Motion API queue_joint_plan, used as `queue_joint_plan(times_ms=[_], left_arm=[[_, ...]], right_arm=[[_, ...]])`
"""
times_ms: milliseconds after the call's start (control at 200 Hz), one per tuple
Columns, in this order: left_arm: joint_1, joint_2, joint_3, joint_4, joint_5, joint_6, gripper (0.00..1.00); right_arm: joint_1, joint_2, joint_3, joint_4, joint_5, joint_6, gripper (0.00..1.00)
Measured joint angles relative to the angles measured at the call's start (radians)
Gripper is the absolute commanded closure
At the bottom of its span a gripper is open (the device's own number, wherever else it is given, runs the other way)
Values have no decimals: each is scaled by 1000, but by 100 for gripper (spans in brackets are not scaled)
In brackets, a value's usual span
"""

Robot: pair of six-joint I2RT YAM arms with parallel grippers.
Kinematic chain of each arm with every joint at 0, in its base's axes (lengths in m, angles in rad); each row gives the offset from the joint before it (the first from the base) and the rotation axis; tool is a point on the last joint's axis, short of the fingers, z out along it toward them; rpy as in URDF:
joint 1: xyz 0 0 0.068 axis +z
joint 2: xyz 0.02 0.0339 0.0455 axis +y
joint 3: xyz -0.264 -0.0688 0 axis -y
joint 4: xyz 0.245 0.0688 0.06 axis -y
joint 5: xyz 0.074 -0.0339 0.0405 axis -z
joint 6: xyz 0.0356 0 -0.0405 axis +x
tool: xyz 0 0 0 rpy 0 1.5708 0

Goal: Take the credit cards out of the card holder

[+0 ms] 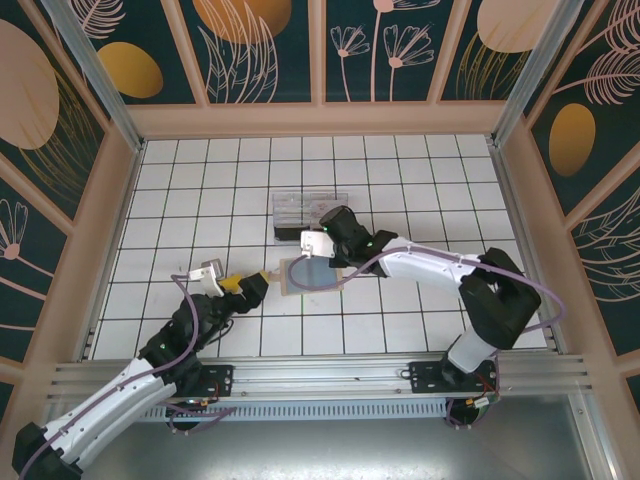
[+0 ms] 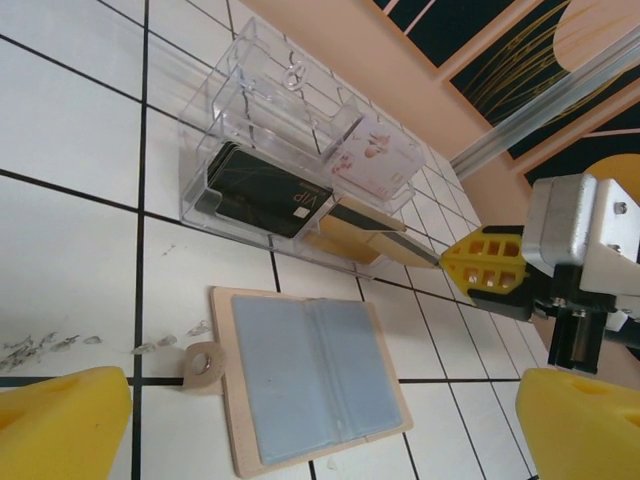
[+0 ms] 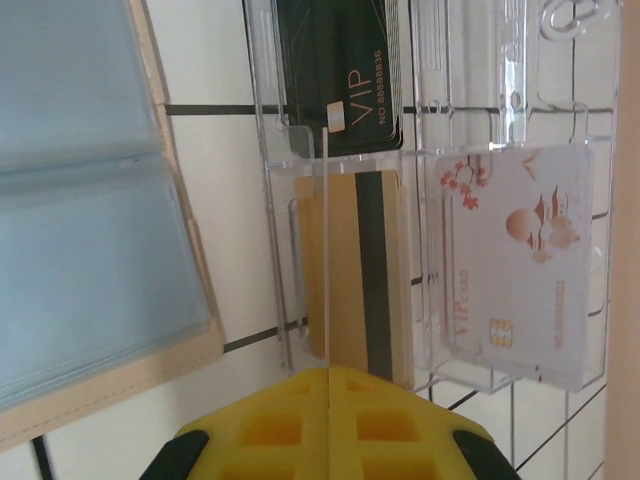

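Note:
I will next lower my right gripper slightly away from my base and let go of the thin credit card (image 3: pixel 325 250) beside the gold card.
The card holder (image 1: pixel 300 275) lies open and flat on the tiles, its blue-grey lining (image 2: pixel 310 375) facing up. My left gripper (image 2: pixel 320 440) is open, its yellow fingers (image 2: pixel 60 425) set wide just short of the holder's near edge. My right gripper (image 3: pixel 328 385) is shut on a thin credit card (image 3: pixel 325 250), seen edge-on over the clear box (image 2: pixel 290 150). In the box lie a black VIP card (image 3: pixel 340 70), a pale card with pink marks (image 3: pixel 520 270) and a gold card with a dark stripe (image 3: pixel 375 270).
The clear box (image 1: pixel 308 212) stands just beyond the holder, towards the back wall. The right arm (image 1: pixel 430 265) reaches in from the right across the tiles. Peach wall frames enclose the floor, and a metal rail (image 1: pixel 320 375) runs along the near edge.

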Motion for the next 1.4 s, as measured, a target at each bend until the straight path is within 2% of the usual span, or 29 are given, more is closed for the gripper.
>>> queue_joint_plan(times_ms=[330, 651, 1046, 1121, 1216, 1231, 1256, 1276, 1401], left_arm=[[0, 3, -2, -2, -6, 0, 1], [0, 23, -5, -2, -6, 0, 1], [0, 20, -5, -2, -6, 0, 1], [0, 14, -6, -2, -6, 0, 1], [0, -1, -8, -3, -6, 0, 1], [0, -3, -8, -3, -6, 0, 1], [0, -8, -8, -3, -6, 0, 1], [0, -10, -9, -4, -6, 0, 1], [0, -26, -10, -12, -7, 0, 1]], right_arm=[[-34, 29, 41, 7, -1, -62, 100], [-64, 33, 40, 7, -5, -66, 100], [-65, 113, 41, 11, -7, -64, 100], [-65, 128, 45, 23, 2, -61, 92], [-65, 148, 60, 32, 15, -53, 88], [-65, 152, 61, 34, 17, -50, 82], [-65, 157, 64, 37, 21, -49, 66], [-65, 163, 68, 38, 26, -41, 60], [-65, 188, 88, 57, 60, -34, 59]])
